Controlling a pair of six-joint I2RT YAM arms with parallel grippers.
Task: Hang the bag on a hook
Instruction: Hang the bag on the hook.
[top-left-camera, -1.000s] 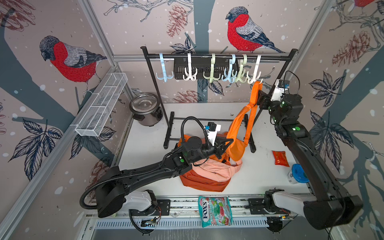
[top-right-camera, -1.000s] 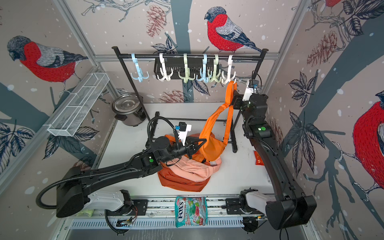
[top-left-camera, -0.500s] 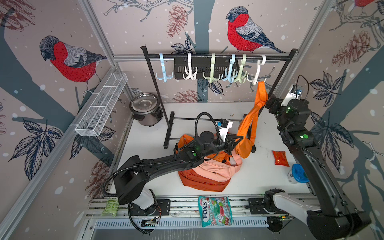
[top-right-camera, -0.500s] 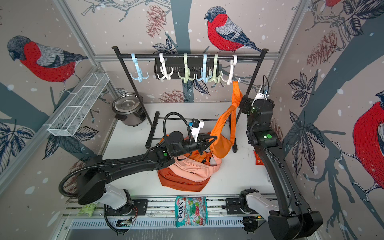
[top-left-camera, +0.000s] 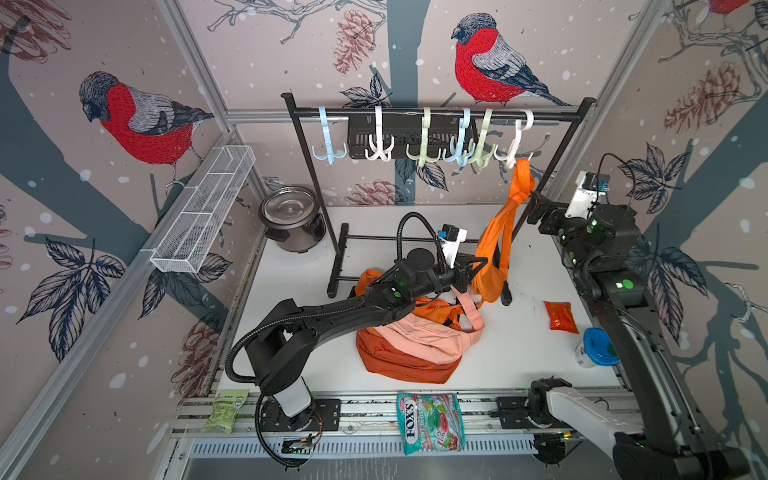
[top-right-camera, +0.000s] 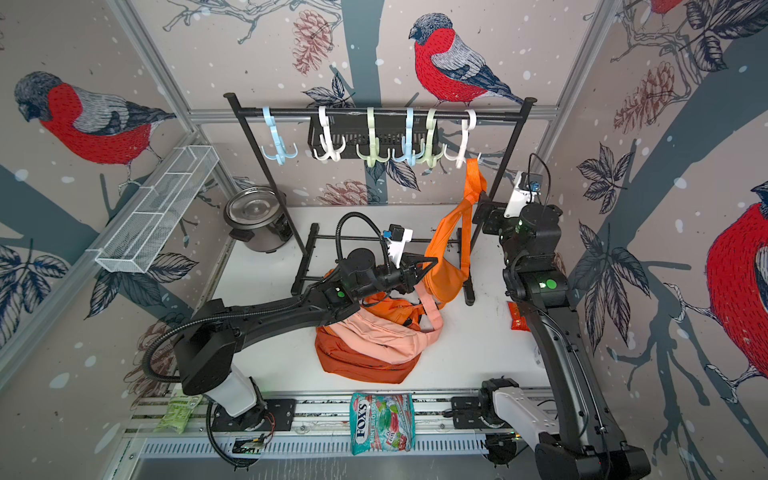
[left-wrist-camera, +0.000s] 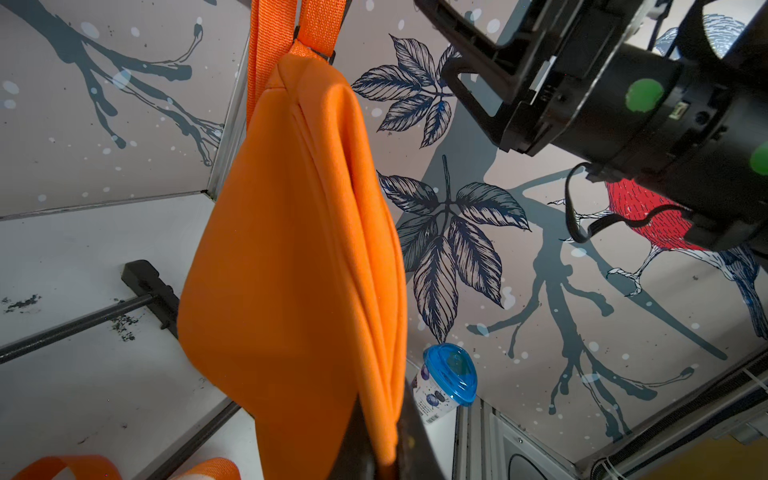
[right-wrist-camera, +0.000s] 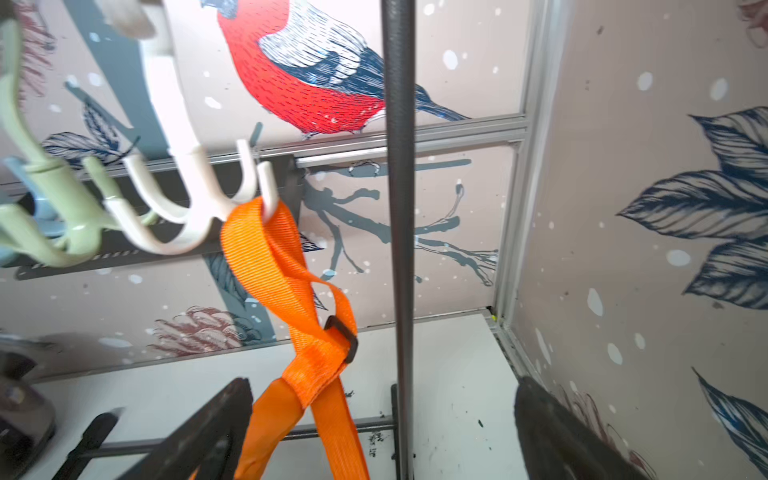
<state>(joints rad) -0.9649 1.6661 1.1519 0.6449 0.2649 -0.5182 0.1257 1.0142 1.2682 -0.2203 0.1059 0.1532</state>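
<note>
The bag's strap hangs over a peg of the rack, so I next need to keep my left gripper where it is and open it to let the bag's lower edge (top-left-camera: 479, 277) (left-wrist-camera: 380, 428) out from between its fingers.
The orange bag (top-left-camera: 492, 266) (top-right-camera: 446, 266) (left-wrist-camera: 291, 249) hangs by its strap (right-wrist-camera: 266, 249) from the white hook (top-left-camera: 517, 141) (top-right-camera: 463, 141) (right-wrist-camera: 199, 195) at the right end of the black rack. Its strap loop sits over one prong. My left gripper (top-left-camera: 473, 270) (top-right-camera: 422, 266) (left-wrist-camera: 384, 457) is shut on the bag's lower edge. My right gripper (top-left-camera: 536, 208) (top-right-camera: 482, 212) (right-wrist-camera: 380, 390) stands wide open just right of the strap, level with its buckle. The strap and the rack's right post are beyond its fingertips, and neither finger touches the strap.
A peach bag and a dark orange bag (top-left-camera: 411, 345) lie piled under my left arm. A rice cooker (top-left-camera: 291, 220) stands back left, below a wire shelf (top-left-camera: 203, 212). A red packet (top-left-camera: 561, 316) and a blue-lidded cup (top-left-camera: 596, 347) lie right. A candy bag (top-left-camera: 430, 422) lies on the front rail.
My right gripper opened wider beside the strap and drew back right. My left gripper moved right with the bag's body.
</note>
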